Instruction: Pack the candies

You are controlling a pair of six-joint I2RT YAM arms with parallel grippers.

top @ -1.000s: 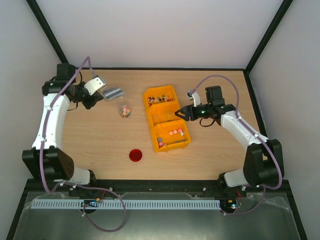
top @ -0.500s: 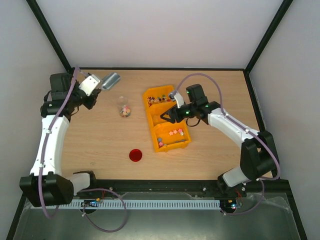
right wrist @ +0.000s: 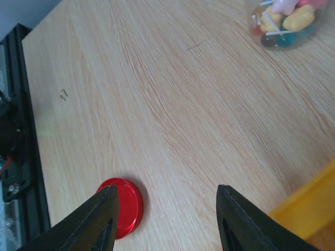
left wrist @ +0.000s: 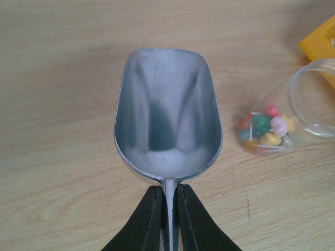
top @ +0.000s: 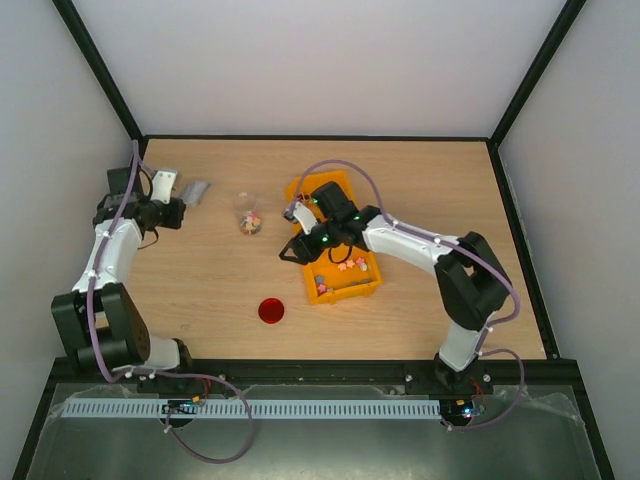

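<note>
My left gripper needs to go down slightly toward the jar (left wrist: pixel 314 99), to the bare tabletop beside it, and let go of the scoop's handle, because the scoop's bowl is empty.
Small pastel candies (top: pixel 249 219) lie in a clear jar (left wrist: pixel 314 99) on the table; they also show in the left wrist view (left wrist: pixel 264 130) and the right wrist view (right wrist: pixel 282 21). More candies (top: pixel 350 265) sit in the yellow bin (top: pixel 300 230). My left gripper (left wrist: pixel 167 188) is shut on the handle of an empty metal scoop (left wrist: pixel 167 115), left of the jar, seen from above at the far left (top: pixel 172 197). My right gripper (right wrist: pixel 166 188) is open and empty, over the table left of the bin (top: pixel 290 252). A red lid (right wrist: pixel 123 206) lies by its left finger.
The yellow bin has three compartments and stands in the middle of the table; its corner shows in the right wrist view (right wrist: pixel 314 204). The red lid (top: pixel 271 310) lies near the front, below the jar. Black frame rails run along the table's edges.
My right arm has swung left across the bin to the table beside it. My left arm has pulled back left and lowered the scoop, away from the jar.
</note>
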